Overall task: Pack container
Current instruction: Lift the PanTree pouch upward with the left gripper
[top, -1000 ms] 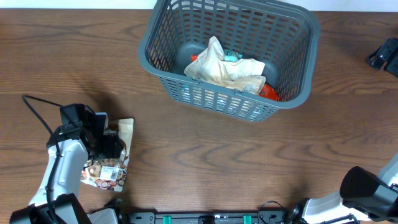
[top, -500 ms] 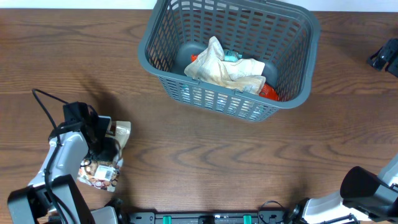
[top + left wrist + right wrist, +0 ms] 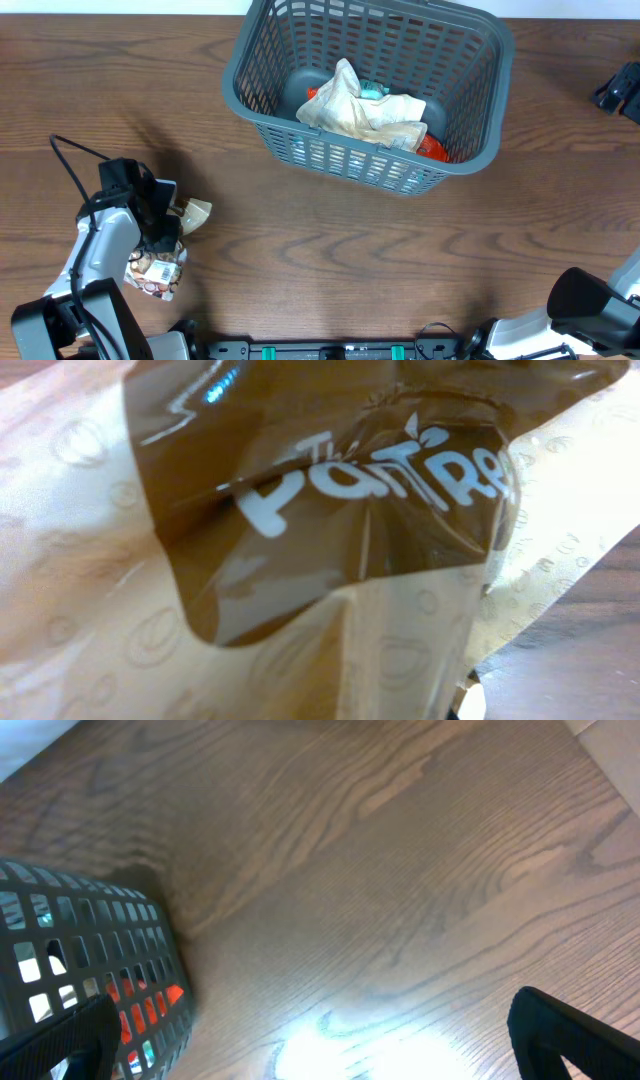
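Observation:
My left gripper rises outward and to the right in the overhead view, over the container's open top [image 3: 358, 68], and releases next, because the container's side stands between them.
The container [image 3: 350, 162], a large dark grey lattice basket, stands at the back centre and holds a crumpled cream packet [image 3: 362, 106] and a red one [image 3: 433, 148]. Near the front left, my left gripper [image 3: 165, 226] is shut on a cream and brown snack packet [image 3: 156, 272] that lies crumpled on the table. That packet [image 3: 300, 510] fills the left wrist view and hides the fingers. My right gripper [image 3: 310, 1055] hangs open over bare wood, its fingers [image 3: 570, 1030] wide apart, with the container's wall [image 3: 85, 970] at the left of its view.
A black object [image 3: 620, 88] sits at the far right edge. The left arm's cable [image 3: 68, 160] loops over the table behind the arm. The right arm's body [image 3: 590, 300] occupies the front right corner.
My left gripper closed on the snack packet, which bunched up and shifted slightly left. The right arm and the basket have not moved.

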